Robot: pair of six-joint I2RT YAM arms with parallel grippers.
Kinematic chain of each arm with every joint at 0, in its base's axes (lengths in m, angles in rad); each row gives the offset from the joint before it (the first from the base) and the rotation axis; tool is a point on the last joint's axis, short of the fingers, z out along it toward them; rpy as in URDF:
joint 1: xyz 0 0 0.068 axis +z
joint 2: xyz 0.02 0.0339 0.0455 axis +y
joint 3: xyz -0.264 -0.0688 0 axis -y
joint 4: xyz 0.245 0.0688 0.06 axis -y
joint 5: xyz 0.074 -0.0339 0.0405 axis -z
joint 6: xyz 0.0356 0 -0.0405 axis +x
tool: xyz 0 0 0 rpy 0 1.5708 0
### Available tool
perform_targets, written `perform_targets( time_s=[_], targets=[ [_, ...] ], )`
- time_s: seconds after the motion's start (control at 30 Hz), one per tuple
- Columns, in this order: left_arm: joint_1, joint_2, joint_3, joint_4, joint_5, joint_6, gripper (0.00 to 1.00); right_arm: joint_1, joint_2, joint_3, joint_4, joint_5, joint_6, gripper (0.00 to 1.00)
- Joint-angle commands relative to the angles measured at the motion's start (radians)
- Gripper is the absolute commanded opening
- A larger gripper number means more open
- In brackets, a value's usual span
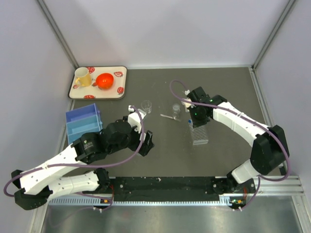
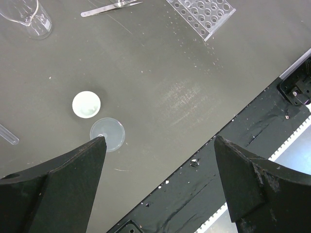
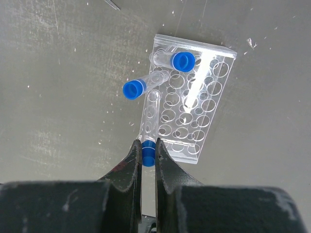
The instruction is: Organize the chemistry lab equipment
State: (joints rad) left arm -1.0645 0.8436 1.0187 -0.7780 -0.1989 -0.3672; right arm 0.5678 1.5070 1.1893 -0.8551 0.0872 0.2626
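Observation:
The clear tube in my right gripper already points over the rack's edge row (image 1: pixel 192 131) (image 3: pixel 153 99), so I should lower it toward that row next, beside the leaning tube.
The gridded clear tube rack (image 3: pixel 206 104) lies flat on the dark table; it also shows in the top view (image 1: pixel 200 134). My right gripper (image 3: pixel 148 145) is shut on the blue cap of a clear tube (image 3: pixel 153 104) that points over the rack's left edge. Two more blue-capped tubes (image 3: pixel 183 60) (image 3: pixel 134 89) sit at the rack's far end, one leaning out. My left gripper (image 2: pixel 158 141) is open and empty above the table's near edge. A tiny white round cup (image 2: pixel 86 104) and a clear round one (image 2: pixel 109 133) lie beside its left finger.
A clear beaker (image 2: pixel 29 18) and a pair of metal tweezers (image 2: pixel 111 7) lie farther out. A blue bin (image 1: pixel 83 121) stands at the left. A tray (image 1: pixel 121 77) with a yellow mug (image 1: pixel 83 77) and an orange-red bowl (image 1: pixel 104 80) is at the back left.

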Motion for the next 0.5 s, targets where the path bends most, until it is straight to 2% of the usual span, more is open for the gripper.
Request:
perform_targets(
  time_s=[0.0, 0.47],
  targets=[
    [0.0, 0.009, 0.014, 0.039, 0.001, 0.005, 0.98, 0.01, 0.007, 0.013, 0.018, 0.02, -0.01, 0.0],
    [0.0, 0.009, 0.009, 0.046, 0.006, 0.005, 0.98, 0.012, 0.071, 0.018, -0.004, 0.0, -0.028, 0.0]
  ],
)
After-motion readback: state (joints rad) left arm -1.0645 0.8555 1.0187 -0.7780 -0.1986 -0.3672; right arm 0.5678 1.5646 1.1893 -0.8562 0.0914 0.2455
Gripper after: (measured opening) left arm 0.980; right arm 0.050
